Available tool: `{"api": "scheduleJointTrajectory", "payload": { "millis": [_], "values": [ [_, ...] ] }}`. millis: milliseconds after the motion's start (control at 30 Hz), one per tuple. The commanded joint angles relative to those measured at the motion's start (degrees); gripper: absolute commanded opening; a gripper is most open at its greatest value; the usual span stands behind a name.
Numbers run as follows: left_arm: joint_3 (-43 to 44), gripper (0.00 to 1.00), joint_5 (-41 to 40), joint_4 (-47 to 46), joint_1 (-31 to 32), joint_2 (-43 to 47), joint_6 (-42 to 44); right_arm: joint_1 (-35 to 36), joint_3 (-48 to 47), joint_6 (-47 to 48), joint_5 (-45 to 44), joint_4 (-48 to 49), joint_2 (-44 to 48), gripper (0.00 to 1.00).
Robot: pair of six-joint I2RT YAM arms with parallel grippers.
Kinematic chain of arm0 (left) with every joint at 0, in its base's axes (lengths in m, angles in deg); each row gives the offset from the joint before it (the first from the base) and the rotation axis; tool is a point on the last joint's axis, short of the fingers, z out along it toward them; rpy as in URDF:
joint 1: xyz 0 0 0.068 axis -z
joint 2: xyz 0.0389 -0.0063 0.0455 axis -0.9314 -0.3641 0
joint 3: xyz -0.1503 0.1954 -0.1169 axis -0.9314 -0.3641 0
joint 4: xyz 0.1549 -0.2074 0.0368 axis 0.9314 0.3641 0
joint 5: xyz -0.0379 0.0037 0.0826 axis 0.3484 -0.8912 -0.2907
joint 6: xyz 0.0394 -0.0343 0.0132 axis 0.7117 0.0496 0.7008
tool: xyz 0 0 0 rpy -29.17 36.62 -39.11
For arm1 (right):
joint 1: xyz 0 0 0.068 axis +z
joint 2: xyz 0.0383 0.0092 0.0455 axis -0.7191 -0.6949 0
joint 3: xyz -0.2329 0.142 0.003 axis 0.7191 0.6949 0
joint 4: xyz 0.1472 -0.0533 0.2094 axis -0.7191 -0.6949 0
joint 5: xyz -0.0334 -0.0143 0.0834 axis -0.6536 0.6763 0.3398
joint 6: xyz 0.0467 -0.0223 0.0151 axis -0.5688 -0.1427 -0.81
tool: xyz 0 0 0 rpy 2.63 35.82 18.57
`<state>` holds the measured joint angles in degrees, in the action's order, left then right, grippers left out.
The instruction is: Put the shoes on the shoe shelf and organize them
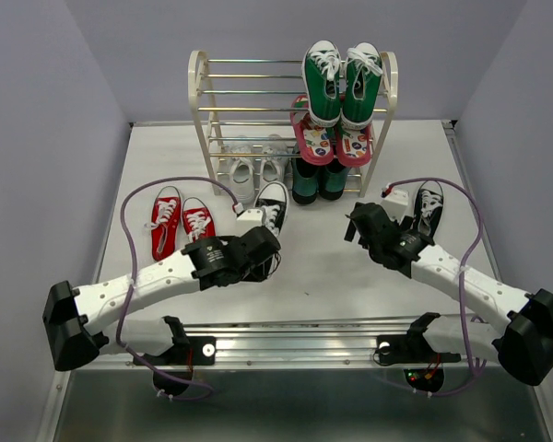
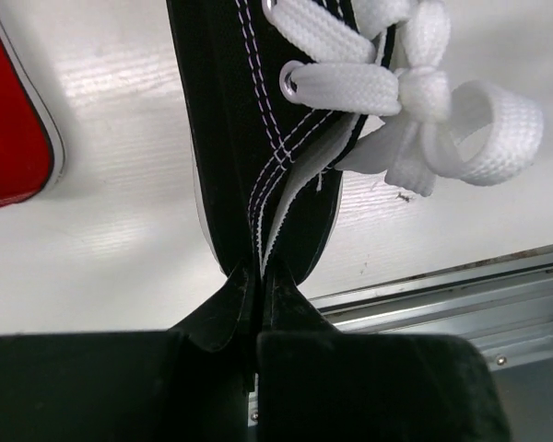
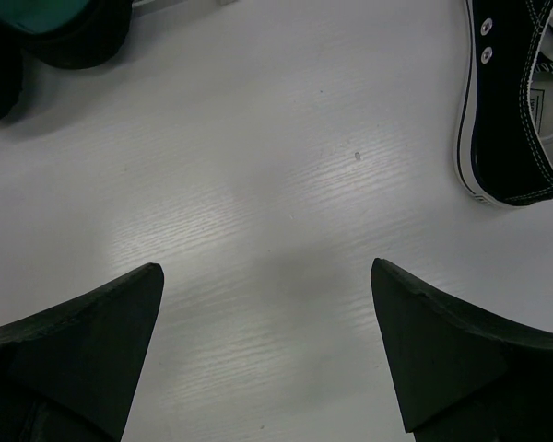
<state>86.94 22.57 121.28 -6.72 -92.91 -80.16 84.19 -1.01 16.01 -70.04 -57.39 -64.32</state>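
The middle shelf's rails have an empty part above the white pair of shoes, so my left gripper will next move up and outward and release the black sneaker there.
In front of the shoe shelf (image 1: 201,101), my left gripper (image 1: 263,241) is shut on a black sneaker (image 1: 273,207) with white laces. In the left wrist view the fingers (image 2: 223,308) pinch the rim of that black sneaker (image 2: 230,110). The other black sneaker (image 1: 429,207) stands on the table at the right, and it also shows at the right edge of the right wrist view (image 3: 516,110). My right gripper (image 1: 358,224) hangs open just left of it, over bare table (image 3: 267,285). The red pair (image 1: 181,221) lies at the left. The white pair (image 1: 258,172) sits on the shelf's bottom tier.
Green high-tops (image 1: 341,83) stand on the shelf's top tier at the right, pink flip-flops (image 1: 330,140) below them and a dark pair (image 1: 315,181) at the bottom. A metal rail (image 1: 304,333) runs along the near table edge. Two red shoes lie left of the held sneaker.
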Motion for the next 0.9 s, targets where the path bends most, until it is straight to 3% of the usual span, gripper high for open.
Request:
{"api": "scheduleJointTrajectory", "payload": {
  "millis": [0, 300, 433, 567, 867],
  "values": [
    [5.09, 0.0, -7.43, 0.52, 0.38, 3.96, 2.9, -0.42, 0.52, 1.26, -3.73, 0.8, 1.42, 1.0],
    [17.03, 0.0, -14.89, 6.23, -0.23, 0.72, 1.32, -0.42, 0.17, 2.31, -3.12, 1.41, 1.43, 1.0],
    [22.14, 0.0, -15.35, 6.15, -4.88, -5.69, 3.42, -0.42, 0.0, 2.93, -2.86, 1.5, 1.51, 1.0],
    [24.69, 0.0, -9.93, 0.28, -12.95, -8.16, 8.07, -0.42, 0.44, 3.81, -2.15, 2.55, 2.3, 1.0],
    [32.78, 0.0, -12.71, -2.38, -17.46, -15.19, 13.18, -0.42, 1.4, 4.25, -1.36, 3.79, 2.04, 1.0]
  ]
}}
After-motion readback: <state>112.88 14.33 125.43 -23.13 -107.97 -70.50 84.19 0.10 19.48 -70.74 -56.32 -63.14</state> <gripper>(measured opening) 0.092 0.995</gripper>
